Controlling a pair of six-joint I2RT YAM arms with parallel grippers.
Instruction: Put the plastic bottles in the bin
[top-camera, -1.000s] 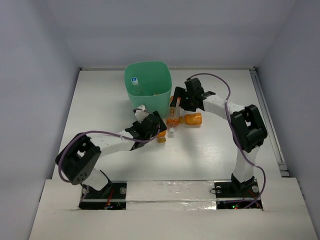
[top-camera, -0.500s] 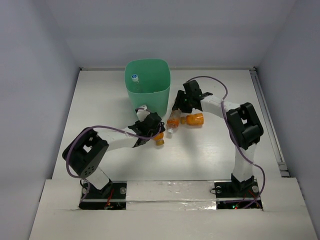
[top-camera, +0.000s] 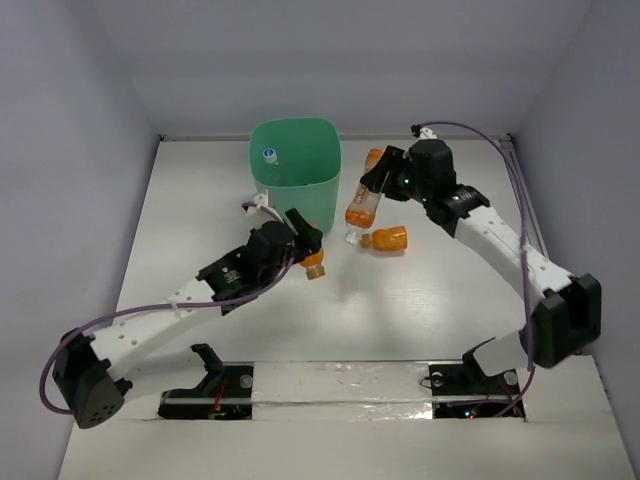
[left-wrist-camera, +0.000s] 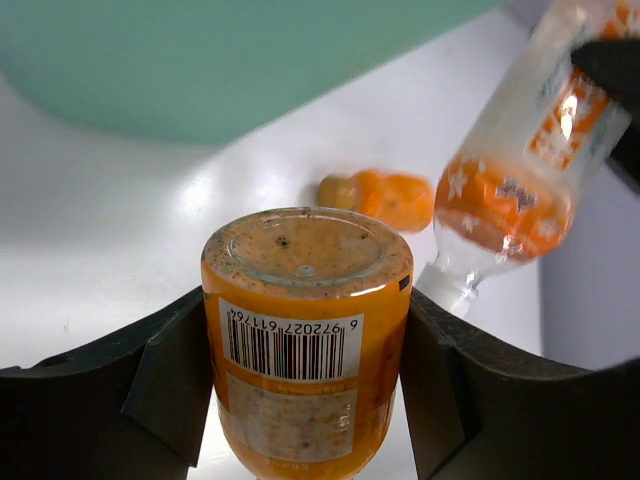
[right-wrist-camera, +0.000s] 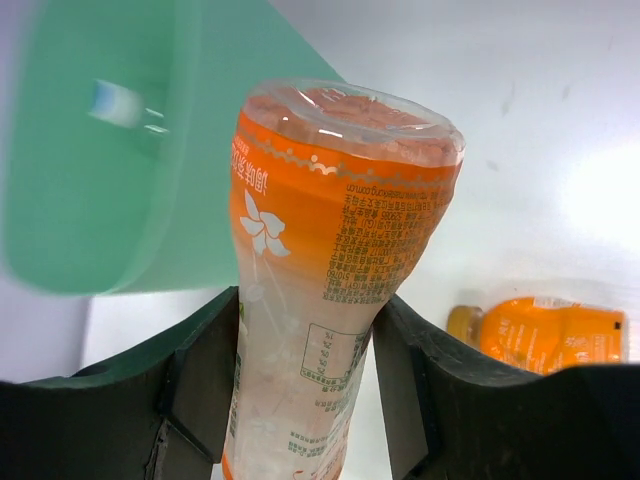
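My right gripper rises to the left in the top view, over the bin's opening (right-wrist-camera: 98, 175), next and releases the labelled bottle (right-wrist-camera: 325, 270), which hangs outside the bin.
The mint-green bin (top-camera: 322, 178) stands at the back of the table, with a clear bottle's cap (top-camera: 268, 156) showing inside it. My left gripper (top-camera: 304, 248) is shut on a small orange bottle (left-wrist-camera: 305, 340) with a barcode label and holds it above the table, just in front of the bin. My right gripper (top-camera: 384, 184) is shut on a taller orange-and-clear labelled bottle (right-wrist-camera: 325, 270) and holds it tilted, cap down, in the air to the right of the bin (right-wrist-camera: 100, 190). Another orange bottle (top-camera: 388, 238) lies on its side on the table below it.
White walls close in the table at the back and both sides. A rail (top-camera: 530, 215) runs along the right edge. The lying orange bottle also shows in the left wrist view (left-wrist-camera: 385, 197) and in the right wrist view (right-wrist-camera: 545, 332).
Both arms have risen off the table with their bottles. The right gripper has lifted the tall bottle almost straight up; the left arm has raised the small orange bottle.
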